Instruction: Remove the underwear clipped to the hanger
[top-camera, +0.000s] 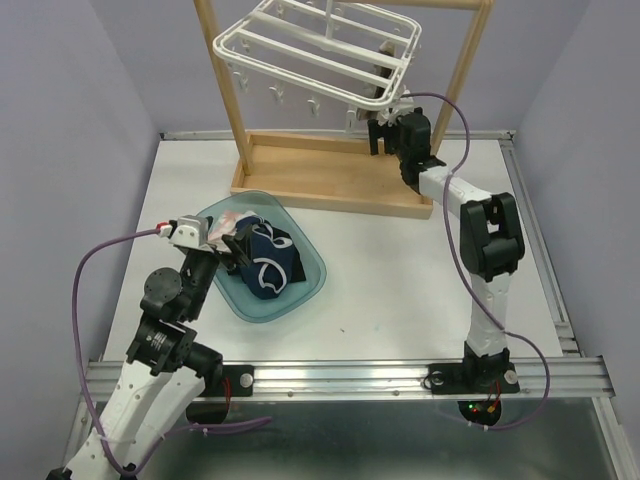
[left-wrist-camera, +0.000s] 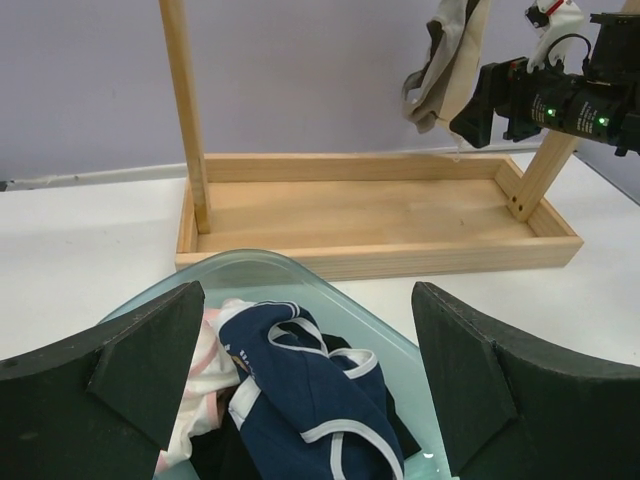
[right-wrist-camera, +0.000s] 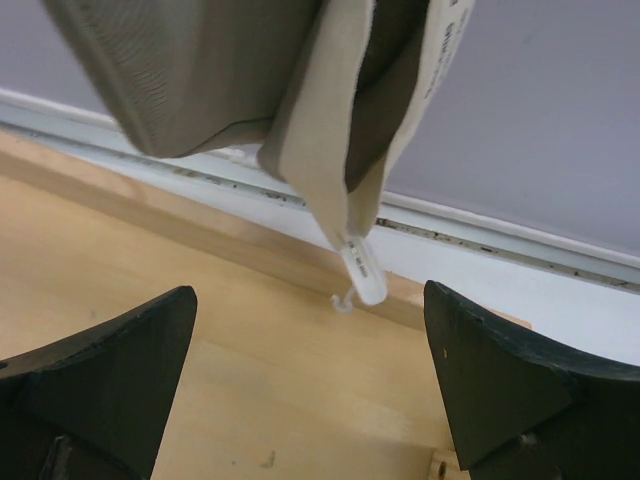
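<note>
The right gripper rises to the beige underwear's lower edge above the white tag and closes next, since that edge hangs over the gap between its fingers.
One beige underwear still hangs from the right corner of the white hanger, a small white tag dangling from its lowest point. My right gripper is open just beneath it, and the tag hangs above the gap between the fingers without touching them. Over in the bowl lie navy underwear with white trim, a pale pink-white piece and a black one underneath. My left gripper hovers open over that pile, holding nothing.
The hanger hangs from a light wooden stand with two upright posts and a shallow tray base at the back of the white table. Several empty clips dangle from the hanger's bars. Purple walls close in left and right.
</note>
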